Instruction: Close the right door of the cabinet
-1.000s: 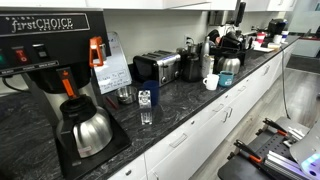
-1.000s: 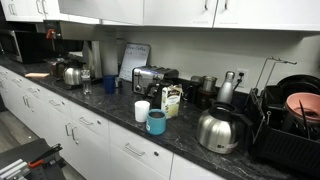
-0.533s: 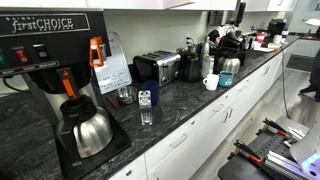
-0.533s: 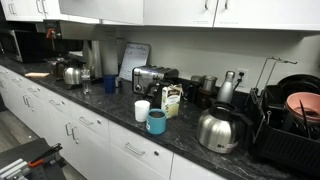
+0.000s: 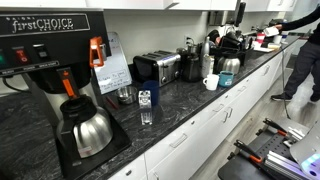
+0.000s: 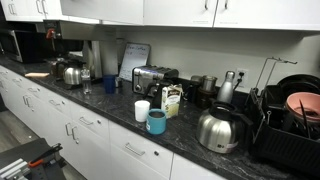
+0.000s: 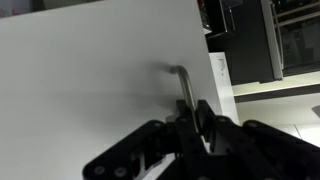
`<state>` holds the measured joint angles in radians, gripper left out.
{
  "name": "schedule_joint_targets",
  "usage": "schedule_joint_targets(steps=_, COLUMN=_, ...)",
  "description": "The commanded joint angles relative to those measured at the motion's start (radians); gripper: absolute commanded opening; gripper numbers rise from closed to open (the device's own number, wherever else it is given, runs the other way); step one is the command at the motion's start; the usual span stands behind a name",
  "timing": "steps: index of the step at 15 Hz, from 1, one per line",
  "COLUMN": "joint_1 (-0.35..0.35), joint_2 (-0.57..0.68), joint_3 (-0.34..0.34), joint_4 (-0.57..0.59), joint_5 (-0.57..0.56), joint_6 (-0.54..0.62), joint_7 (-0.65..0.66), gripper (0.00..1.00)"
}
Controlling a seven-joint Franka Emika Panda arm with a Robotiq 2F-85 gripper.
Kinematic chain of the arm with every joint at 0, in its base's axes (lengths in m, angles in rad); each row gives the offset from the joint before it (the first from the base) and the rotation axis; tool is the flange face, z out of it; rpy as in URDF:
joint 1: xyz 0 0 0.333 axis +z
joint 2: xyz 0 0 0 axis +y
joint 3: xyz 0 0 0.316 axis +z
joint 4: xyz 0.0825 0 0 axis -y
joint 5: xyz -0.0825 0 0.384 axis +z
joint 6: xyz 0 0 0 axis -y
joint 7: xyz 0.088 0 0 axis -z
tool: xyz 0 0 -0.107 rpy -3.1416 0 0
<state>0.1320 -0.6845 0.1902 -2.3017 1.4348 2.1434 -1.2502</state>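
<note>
I need to swing my gripper and the open door [image 7: 90, 80] toward the white upper cabinets next. Then I should release the metal bar handle [image 7: 183, 82], since it is between my gripper's closed fingers.
In the wrist view a white cabinet door [image 7: 90, 80] fills most of the frame. Its thin metal bar handle [image 7: 183, 82] runs down into my gripper [image 7: 197, 115]. The two black fingers sit on either side of the bar and are closed on it. The door's edge lies just right of the handle, with a dark gap [image 7: 245, 40] beyond it. My arm and gripper do not show in either exterior view. White upper cabinets [image 6: 180, 10] run along the top of an exterior view.
A dark stone counter [image 5: 190, 95] carries a coffee machine [image 5: 50, 60], a steel carafe [image 5: 85, 130], a toaster [image 5: 158, 67], cups and kettles. White drawers [image 6: 80, 130] sit below. A person [image 5: 300, 50] stands at the far end of the counter.
A person has walked into the far end of the counter in an exterior view. Nothing on the counter has moved.
</note>
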Motion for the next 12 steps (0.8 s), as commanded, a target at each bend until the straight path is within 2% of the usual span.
schedule_joint_targets(steps=1, joint_1=0.003, joint_2=0.078, joint_3=0.068, joint_4=0.081, joint_5=0.079, joint_6=0.107, joint_7=0.002, gripper=0.04)
schedule_joint_targets(steps=7, joint_1=0.019, joint_2=0.261, joint_3=0.208, joint_4=0.224, joint_5=0.111, joint_6=0.391, joint_7=-0.012, gripper=0.04)
schedule_joint_targets(steps=12, joint_1=0.062, joint_2=0.408, joint_3=0.24, joint_4=0.338, joint_5=0.088, joint_6=0.553, joint_7=-0.042, gripper=0.04)
